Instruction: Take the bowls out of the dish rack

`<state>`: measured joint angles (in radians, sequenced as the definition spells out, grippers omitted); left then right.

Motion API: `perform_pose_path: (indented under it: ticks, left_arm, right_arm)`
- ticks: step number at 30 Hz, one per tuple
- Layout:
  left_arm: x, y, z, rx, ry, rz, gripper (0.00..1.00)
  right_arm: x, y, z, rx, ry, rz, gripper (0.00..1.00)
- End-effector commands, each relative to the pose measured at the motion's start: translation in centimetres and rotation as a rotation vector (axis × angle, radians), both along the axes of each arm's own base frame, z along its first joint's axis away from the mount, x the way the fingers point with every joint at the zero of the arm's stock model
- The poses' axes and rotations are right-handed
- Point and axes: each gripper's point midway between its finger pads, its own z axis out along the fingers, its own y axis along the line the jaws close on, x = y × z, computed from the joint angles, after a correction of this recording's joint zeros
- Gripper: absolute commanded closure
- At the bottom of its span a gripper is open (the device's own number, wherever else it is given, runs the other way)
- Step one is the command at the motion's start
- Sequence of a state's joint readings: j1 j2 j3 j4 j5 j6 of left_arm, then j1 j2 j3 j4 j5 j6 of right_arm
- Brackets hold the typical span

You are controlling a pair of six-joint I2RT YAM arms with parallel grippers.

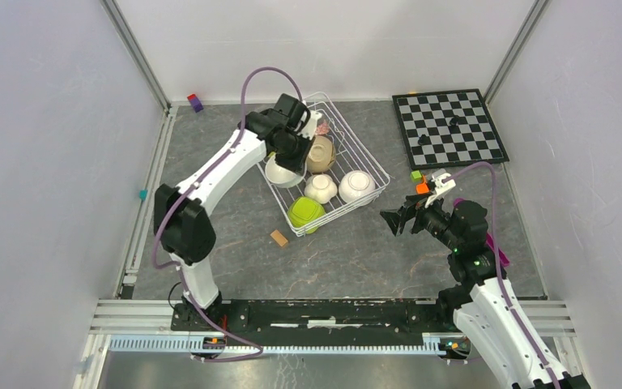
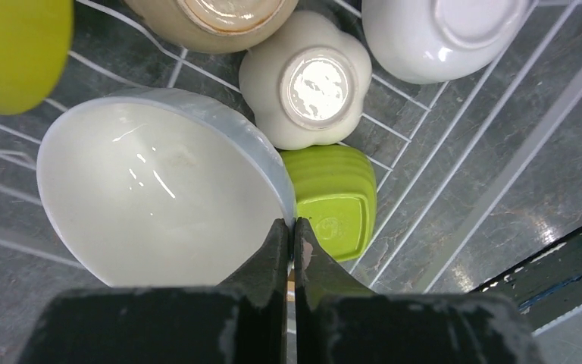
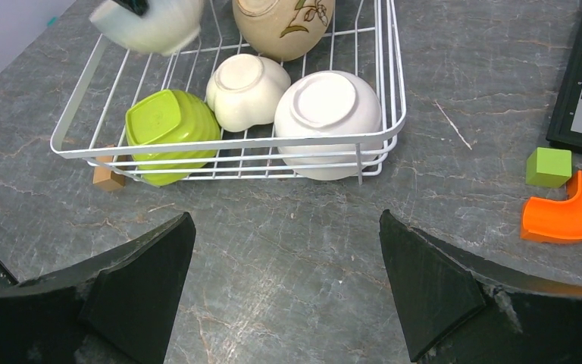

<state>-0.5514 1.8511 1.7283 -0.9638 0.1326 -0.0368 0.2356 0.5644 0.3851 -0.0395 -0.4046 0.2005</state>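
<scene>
Next, my left gripper first rises above the rack, then shifts to the left in the top view and lowers the bowl onto the empty table there [image 1: 236,203] [image 2: 11,312].
The white wire dish rack [image 1: 370,159] sits mid-table. My left gripper [image 1: 291,152] is over its left side, shut on the rim of a white bowl [image 2: 159,197] and holding it tilted above the wires; my fingertips [image 2: 293,225] pinch its edge. The bowl also shows in the right wrist view [image 3: 151,26]. In the rack lie an upturned lime green bowl [image 2: 337,201], a cream lobed bowl [image 2: 305,87], a white bowl [image 2: 439,34] and a tan floral bowl [image 3: 284,26]. A second lime green bowl [image 2: 11,49] shows at the edge. My right gripper [image 1: 397,217] is open and empty, right of the rack.
A chessboard [image 1: 449,127] lies at the back right. A green cube [image 3: 549,167] and an orange curved piece [image 3: 572,212] sit right of the rack. A small wooden block [image 1: 279,237] lies at the rack's near corner. A purple block [image 1: 195,103] is at the back left.
</scene>
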Motion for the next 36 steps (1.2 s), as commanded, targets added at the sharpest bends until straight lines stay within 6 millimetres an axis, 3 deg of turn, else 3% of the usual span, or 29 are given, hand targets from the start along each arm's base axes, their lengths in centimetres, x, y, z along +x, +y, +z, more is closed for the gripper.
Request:
perform_pose_path:
  ticks: [1,6,9,17,22,28,32,36]
  left_arm:
    - [1.0,0.7,9.2,-0.094,-0.242,0.046,0.98]
    - [0.9,2.2,12.5,-0.125,-0.369,0.104,0.98]
    - [1.1,3.7,13.3,-0.109,-0.434,0.191,0.98]
    - [2.7,13.0,13.8,0.064,-0.569,0.668,0.98]
    - [4.1,16.5,12.2,0.015,-0.490,0.817,0.98]
    - [6.3,21.3,8.5,0.028,-0.395,1.046,0.98]
    - [8.1,23.5,5.8,0.055,-0.317,1.118,0.98]
    - [9.4,24.5,2.9,0.080,-0.241,1.174,0.98]
  right_arm:
    - [0.6,-0.1,2.3,0.012,-0.066,-0.018,0.02]
    - [0.9,-0.4,2.7,0.015,-0.069,-0.043,0.02]
    - [1.0,-0.6,2.9,0.016,-0.071,-0.054,0.02]
    - [1.0,-0.4,3.4,0.029,-0.078,-0.050,0.02]
    - [0.9,-0.3,3.4,0.045,-0.068,-0.049,0.02]
    - [0.6,-0.5,3.8,0.052,-0.069,-0.057,0.03]
    - [0.5,-1.3,3.8,0.025,-0.088,-0.093,0.02]
    - [0.6,-1.7,4.1,0.014,-0.104,-0.116,0.02]
